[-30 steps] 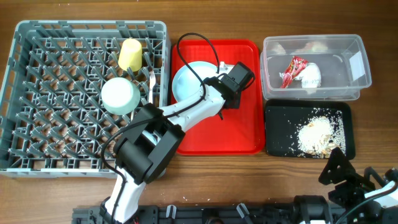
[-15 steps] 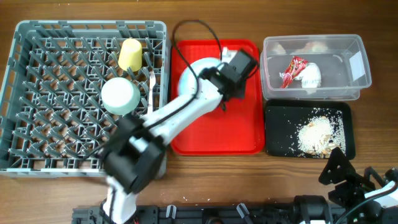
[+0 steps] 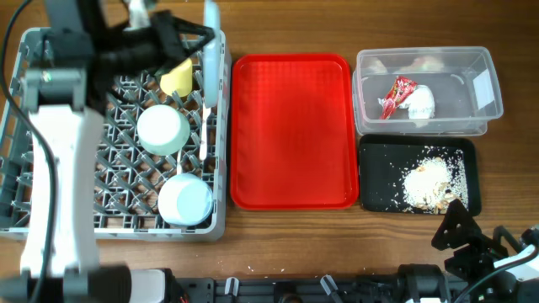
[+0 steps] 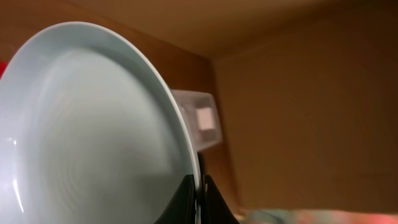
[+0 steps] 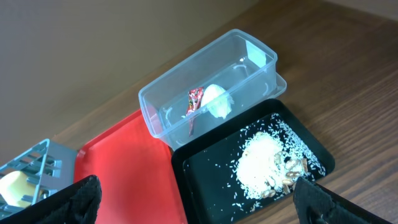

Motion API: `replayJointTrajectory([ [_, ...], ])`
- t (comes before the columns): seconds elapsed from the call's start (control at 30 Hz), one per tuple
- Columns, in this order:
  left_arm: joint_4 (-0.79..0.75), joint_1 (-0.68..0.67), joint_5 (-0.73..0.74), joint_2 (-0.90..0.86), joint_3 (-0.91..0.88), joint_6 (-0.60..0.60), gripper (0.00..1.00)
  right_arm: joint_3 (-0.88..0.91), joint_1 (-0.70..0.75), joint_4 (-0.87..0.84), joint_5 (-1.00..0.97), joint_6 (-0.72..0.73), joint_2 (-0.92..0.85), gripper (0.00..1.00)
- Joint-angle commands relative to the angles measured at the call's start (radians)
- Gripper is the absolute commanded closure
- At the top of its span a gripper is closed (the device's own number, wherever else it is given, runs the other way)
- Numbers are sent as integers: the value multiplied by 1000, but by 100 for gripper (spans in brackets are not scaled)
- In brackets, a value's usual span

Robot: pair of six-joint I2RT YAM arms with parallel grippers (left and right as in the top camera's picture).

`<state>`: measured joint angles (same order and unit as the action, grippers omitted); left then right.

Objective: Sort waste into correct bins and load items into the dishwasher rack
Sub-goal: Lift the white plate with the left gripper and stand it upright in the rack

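Observation:
The plate [image 3: 210, 23] should stand in the gap beside the yellow cup [image 3: 177, 76] next. My left gripper should lower it there and let go of the plate's rim, because that gap is below the gripper.
My left gripper [image 3: 202, 34] is shut on the rim of the pale blue plate [image 3: 210, 23], held on edge above the far right side of the grey dishwasher rack [image 3: 25, 126]. In the left wrist view the plate [image 4: 93, 130] fills the left half of the frame, pinched between my fingers [image 4: 200, 190]. In the rack are a yellow cup [image 3: 177, 76], a pale blue bowl [image 3: 162, 128], another pale blue round dish [image 3: 185, 199] and a white fork [image 3: 203, 126]. The clear tub [image 3: 484, 109] holds the red wrapper [image 3: 394, 95] and napkin [image 3: 421, 103]. Food scraps [image 3: 428, 181] lie in the black tray [image 3: 379, 189]. My right gripper [image 5: 199, 196] is open and empty.
The flat red serving tray [image 3: 290, 130] lies between the rack and the bins with nothing on it. My right arm [image 3: 472, 240] rests at the table's front right edge, just below the black tray. The left arm reaches over the rack's left and far sides.
My left arm has lifted the plate off the red tray and swung left to above the rack's far edge. The red tray is now bare. The right arm has not moved.

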<state>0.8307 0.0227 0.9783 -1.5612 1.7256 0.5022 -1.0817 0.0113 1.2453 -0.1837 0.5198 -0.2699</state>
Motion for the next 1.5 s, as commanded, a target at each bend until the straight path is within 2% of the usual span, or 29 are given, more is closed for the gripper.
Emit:
replayJointTrajectory([
  [0.0, 0, 111, 489, -154, -9, -5, 96, 4, 3, -1, -10, 7, 5, 0],
  [0.07, -4, 146, 536, -227, -9, -17, 96, 4, 3, -1, -10, 7, 5, 0],
  [0.2, -11, 196, 539, -335, -9, -55, 96, 4, 3, -1, -10, 7, 5, 0],
  [0.37, -15, 212, 442, -369, -9, -77, 96, 4, 3, -1, -10, 7, 5, 0],
  [0.5, -41, 217, 439, -369, -9, -77, 96, 4, 3, -1, -10, 7, 5, 0],
  [0.67, -42, 202, 248, -379, -11, -76, 96, 4, 3, -1, -10, 7, 5, 0],
  [0.8, -48, 190, 243, -448, -11, -72, 96, 4, 3, -1, -10, 7, 5, 0],
  [0.87, -51, 175, 267, -475, -11, -67, 96, 4, 3, -1, -10, 7, 5, 0],
  [0.93, -147, 171, 352, -494, -11, 55, 96, 4, 3, -1, -10, 6, 5, 0],
  [1.0, -176, 171, 349, -494, -11, 82, 96, 4, 3, -1, -10, 7, 5, 0],
  [1.23, -171, 171, 178, -497, -11, 78, 96, 4, 3, -1, -10, 7, 5, 0],
  [1.47, -290, 169, 176, -498, -11, 90, 96, 4, 3, -1, -10, 7, 5, 0],
])
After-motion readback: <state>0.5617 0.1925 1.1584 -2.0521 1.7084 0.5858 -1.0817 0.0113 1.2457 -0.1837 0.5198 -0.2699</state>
